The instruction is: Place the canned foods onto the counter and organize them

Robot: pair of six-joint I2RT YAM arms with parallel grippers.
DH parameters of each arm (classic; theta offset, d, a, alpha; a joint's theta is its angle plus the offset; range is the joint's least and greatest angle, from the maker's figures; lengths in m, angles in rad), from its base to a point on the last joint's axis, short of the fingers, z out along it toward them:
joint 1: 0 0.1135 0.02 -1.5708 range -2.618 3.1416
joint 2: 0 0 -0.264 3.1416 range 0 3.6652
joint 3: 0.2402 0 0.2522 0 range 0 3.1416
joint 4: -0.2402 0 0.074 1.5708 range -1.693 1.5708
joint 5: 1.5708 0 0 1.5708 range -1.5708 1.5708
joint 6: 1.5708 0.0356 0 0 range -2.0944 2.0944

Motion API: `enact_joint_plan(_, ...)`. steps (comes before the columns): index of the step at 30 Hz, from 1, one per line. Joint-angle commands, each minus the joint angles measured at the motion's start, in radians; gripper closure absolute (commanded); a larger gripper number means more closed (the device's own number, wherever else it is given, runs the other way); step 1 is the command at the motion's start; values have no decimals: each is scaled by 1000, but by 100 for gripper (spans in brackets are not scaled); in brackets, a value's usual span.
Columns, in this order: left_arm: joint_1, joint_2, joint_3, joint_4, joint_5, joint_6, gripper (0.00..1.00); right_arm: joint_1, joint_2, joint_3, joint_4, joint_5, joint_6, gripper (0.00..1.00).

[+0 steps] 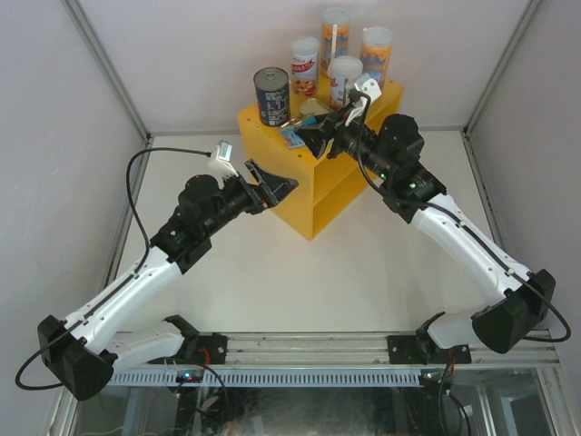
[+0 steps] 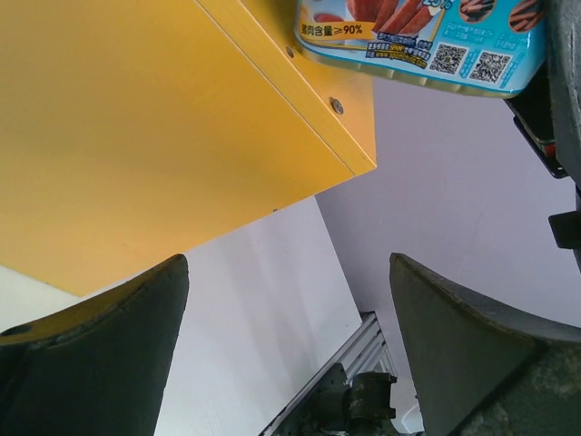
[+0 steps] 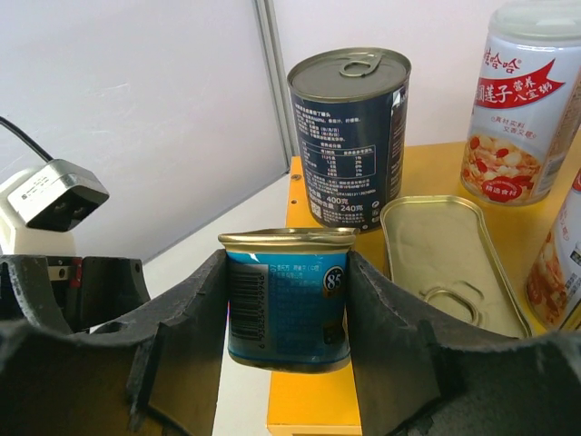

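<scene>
I will move my right gripper down next, set the blue tin beside the flat tin, and release it, because the counter is bare there in front of the dark tin.
On the yellow counter [image 1: 313, 195] stand a dark round tin [image 1: 271, 95] and several tall slim cans [image 1: 305, 65], with a flat gold-topped tin [image 1: 313, 107] lying beside them. My right gripper [image 1: 302, 136] is shut on a blue rectangular gold-topped tin [image 3: 286, 304], holding it tilted just above the counter's top [image 3: 318, 400] at its edge. The dark tin [image 3: 349, 145], the flat tin [image 3: 449, 263] and a tall can [image 3: 526, 100] lie behind it. My left gripper [image 1: 277, 186] stands open and empty beside the counter's side [image 2: 136, 136], below the held tin [image 2: 427, 41].
White walls close in the table on three sides, and a metal rail [image 1: 363, 350] runs along the near edge. A cable [image 1: 145, 182] loops from the left wrist. The counter has an open inner shelf [image 1: 340, 186] facing right.
</scene>
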Motion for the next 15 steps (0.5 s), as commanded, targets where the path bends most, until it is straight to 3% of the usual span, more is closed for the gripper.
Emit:
enact_joint_plan(1,6,-23,-34,46,-7,-22,5,-12,-58,-24,58,-15,-14,73)
enact_joint_plan(15,6,-45,-67,51,-10,-38,6,-16,-83,-110,43,-11,-15,72)
